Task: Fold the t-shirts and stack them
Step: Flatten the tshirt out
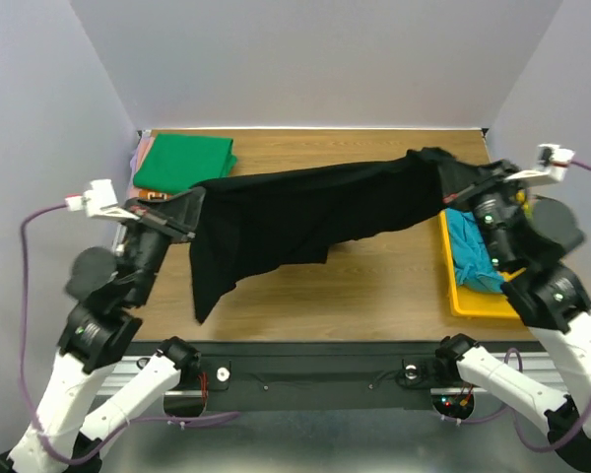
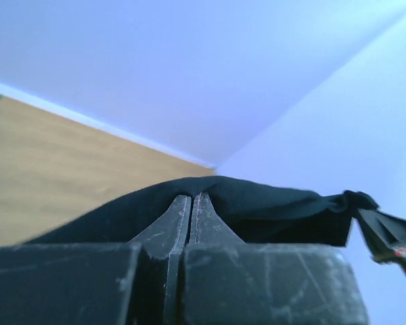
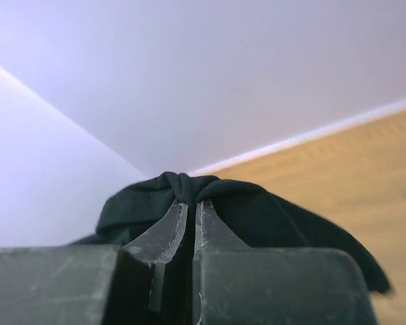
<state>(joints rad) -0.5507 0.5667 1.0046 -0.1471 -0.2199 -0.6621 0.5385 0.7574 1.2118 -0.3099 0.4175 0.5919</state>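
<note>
I will next move my left gripper outward and down and release the black t-shirt (image 1: 305,217) beside the green one, as that bare wood is below and outward of my fingers.
The black t-shirt (image 1: 305,217) hangs stretched in the air above the table between both grippers, with its lower part drooping toward the wood. My left gripper (image 1: 192,212) is shut on its left end; the cloth shows over the closed jaws in the left wrist view (image 2: 257,210). My right gripper (image 1: 451,182) is shut on its right end, bunched over the jaws in the right wrist view (image 3: 189,193). The bright green t-shirt (image 1: 184,163) lies folded at the back left, with an orange-pink edge (image 1: 138,158) under it. The teal-blue t-shirt (image 1: 471,251) lies crumpled in the tray.
A yellow plastic tray (image 1: 463,301) sits at the right edge of the wooden table (image 1: 355,291). Grey walls enclose the back and both sides. The arm bases stand on a black rail along the near edge.
</note>
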